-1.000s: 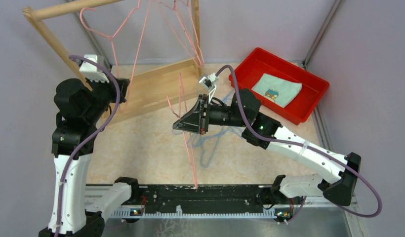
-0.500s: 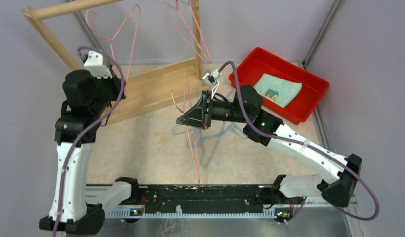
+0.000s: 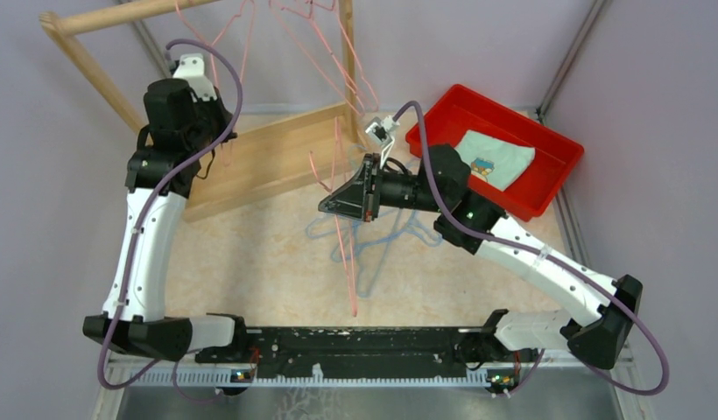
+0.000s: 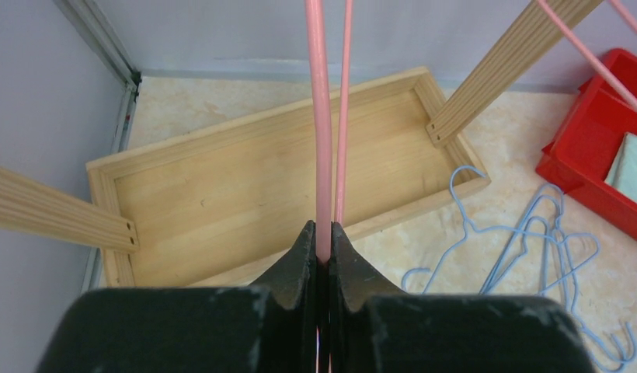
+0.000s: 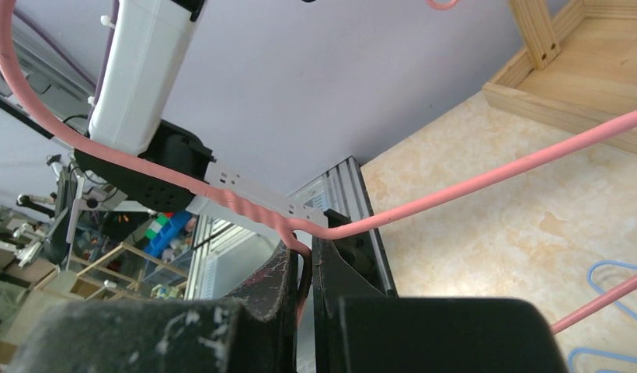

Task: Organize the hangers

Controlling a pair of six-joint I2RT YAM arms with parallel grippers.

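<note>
Other pink hangers hang to the right of my left gripper in the top view. I will slide its stray hanger across the gap toward them and let go.
A pink hanger rises from my left gripper toward the top rail of the wooden rack. In the left wrist view the left gripper is shut on that hanger's wire. My right gripper holds a second pink hanger, which dangles over the table's middle. The right wrist view shows the right gripper shut on this hanger's twisted neck. More pink hangers hang by the rack's right post. Light blue hangers lie tangled on the table under the right arm.
The rack's base tray sits at the back left, with a post at its right end. A red bin holding a folded cloth stands at the back right. Purple cables loop off both wrists.
My left arm has lowered slightly and swung toward the back, carrying its pink hanger toward the rail. My right gripper has drifted slightly right and back with its hanger.
</note>
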